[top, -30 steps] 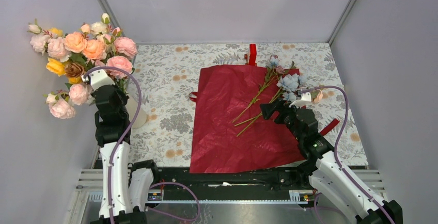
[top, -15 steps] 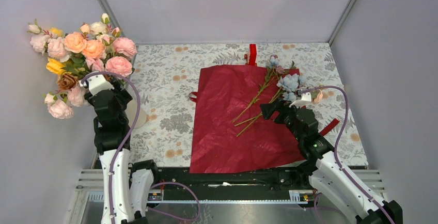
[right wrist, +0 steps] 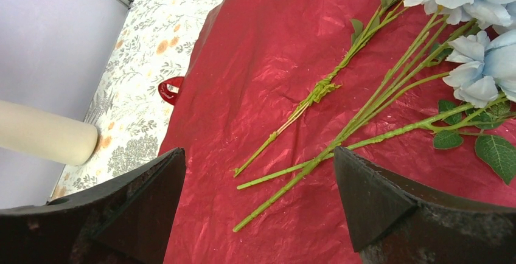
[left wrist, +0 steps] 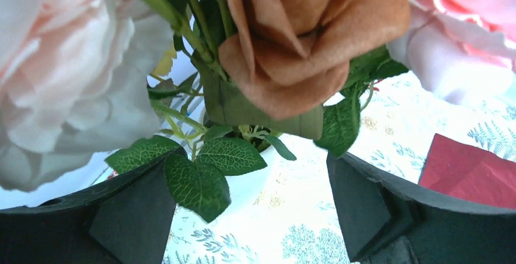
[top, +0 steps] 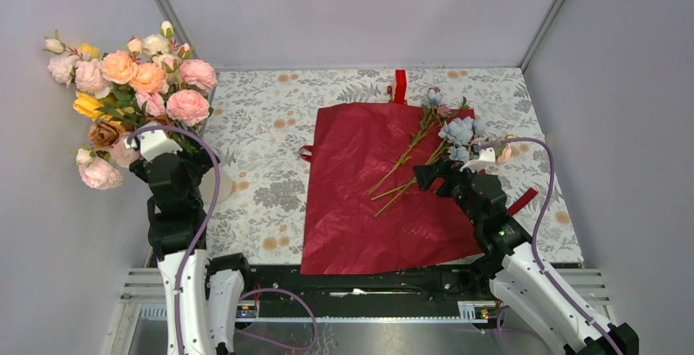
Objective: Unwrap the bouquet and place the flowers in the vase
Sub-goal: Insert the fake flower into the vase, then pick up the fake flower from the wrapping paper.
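Note:
The right gripper lowers and turns next onto the joint of the blue flower's stems, just beyond the crossing, because there they run together into one bundle.
The bouquet's dark red wrapping paper [top: 372, 199] lies spread flat on the table. The flowers [top: 448, 130], pale blue and small pink blooms on thin green stems [right wrist: 371, 103], lie loose on its far right part, stem ends pointing to the near left. My right gripper [top: 421, 176] hovers open just over those stem ends [right wrist: 258, 151], touching nothing. The white vase [top: 219, 180] stands at the left, mostly hidden by my left arm; in the right wrist view the vase [right wrist: 45, 140] shows as a cream cylinder. My left gripper [left wrist: 252, 154] is open beside it, with green leaves between its fingers.
A big bunch of peach, pink and yellow roses [top: 123, 85] rises over the vase and leans out past the table's left edge; its brown rose [left wrist: 298, 39] hangs right above my left fingers. A red ribbon [top: 399, 85] lies at the paper's far edge, another ribbon piece [top: 524, 200] by my right arm.
My left gripper has opened and drawn back toward the near edge. The rose bunch has stayed almost in place. The right arm has hardly moved.

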You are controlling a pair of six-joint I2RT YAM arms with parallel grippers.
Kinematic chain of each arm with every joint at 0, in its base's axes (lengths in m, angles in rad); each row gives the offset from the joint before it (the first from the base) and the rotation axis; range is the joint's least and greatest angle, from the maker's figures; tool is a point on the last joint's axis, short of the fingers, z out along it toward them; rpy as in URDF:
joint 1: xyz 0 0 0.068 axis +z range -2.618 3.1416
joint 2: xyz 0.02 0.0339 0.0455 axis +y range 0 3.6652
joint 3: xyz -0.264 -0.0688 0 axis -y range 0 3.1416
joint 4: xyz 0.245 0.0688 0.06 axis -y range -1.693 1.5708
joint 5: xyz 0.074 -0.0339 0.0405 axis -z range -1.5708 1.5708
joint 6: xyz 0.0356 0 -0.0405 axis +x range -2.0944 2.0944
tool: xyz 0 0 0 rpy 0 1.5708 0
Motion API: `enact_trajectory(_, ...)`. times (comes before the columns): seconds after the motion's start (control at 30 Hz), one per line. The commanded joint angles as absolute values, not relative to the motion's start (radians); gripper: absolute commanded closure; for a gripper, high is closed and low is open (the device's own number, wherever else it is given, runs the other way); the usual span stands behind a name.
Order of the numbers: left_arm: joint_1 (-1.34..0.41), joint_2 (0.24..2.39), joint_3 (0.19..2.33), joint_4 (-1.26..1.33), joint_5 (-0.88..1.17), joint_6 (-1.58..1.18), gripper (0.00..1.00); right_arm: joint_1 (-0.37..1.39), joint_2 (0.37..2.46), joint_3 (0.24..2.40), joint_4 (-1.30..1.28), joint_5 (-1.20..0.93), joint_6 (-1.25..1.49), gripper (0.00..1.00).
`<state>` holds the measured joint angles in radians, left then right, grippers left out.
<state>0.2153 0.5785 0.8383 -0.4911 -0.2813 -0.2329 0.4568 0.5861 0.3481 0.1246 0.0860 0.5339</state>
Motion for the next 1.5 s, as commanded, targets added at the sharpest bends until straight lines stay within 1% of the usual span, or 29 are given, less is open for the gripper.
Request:
enact_trajectory(0.0, 0.213, 0.55, 0.839, -0.507, -0.241, -0.259, 0.05, 0.45, 0.574, 0.368, 0.112, 0.092, 0.509, 0.03)
enact_trajectory(0.23, 0.143, 0.531, 0.875, -0.586, -0.265, -0.261, 0.05, 0.45, 0.569, 0.377, 0.092, 0.095, 0.499, 0.03)
enact_trajectory(0.43, 0.124, 0.498, 0.888, -0.637, -0.206, -0.273, 0.03, 0.45, 0.555, 0.385, 0.064, 0.098, 0.496, 0.03)
enact_trajectory(0.5, 0.107, 0.498, 0.895, -0.659, -0.153, -0.269, 0.03, 0.45, 0.549, 0.398, 0.037, 0.104, 0.503, 0.03)
enact_trajectory(0.67, 0.028, 0.507, 0.897, -0.737, -0.066, -0.251, 0.05, 0.451, 0.537, 0.474, -0.146, 0.157, 0.521, 0.04)
enact_trajectory(0.83, -0.095, 0.507, 0.863, -0.754, -0.044, -0.246, 0.05, 0.45, 0.5, 0.539, -0.328, 0.215, 0.54, 0.04)
enact_trajectory(0.93, -0.181, 0.557, 0.868, -0.756, -0.041, -0.222, 0.05, 0.45, 0.475, 0.56, -0.405, 0.226, 0.564, 0.05)
enact_trajectory(1.03, -0.265, 0.595, 0.856, -0.725, -0.047, -0.218, 0.05, 0.45, 0.455, 0.569, -0.447, 0.233, 0.591, 0.05)
enact_trajectory(1.2, -0.362, 0.63, 0.834, -0.577, 0.06, -0.225, 0.05, 0.45, 0.47, 0.56, -0.455, 0.251, 0.648, 0.06)
enact_trajectory(1.4, -0.401, 0.727, 0.886, -0.475, 0.172, -0.156, 0.05, 0.45, 0.557, 0.554, -0.395, 0.238, 0.696, 0.07)
enact_trajectory(1.47, -0.407, 0.739, 0.881, -0.44, 0.202, -0.147, 0.05, 0.45, 0.597, 0.554, -0.352, 0.219, 0.696, 0.1)
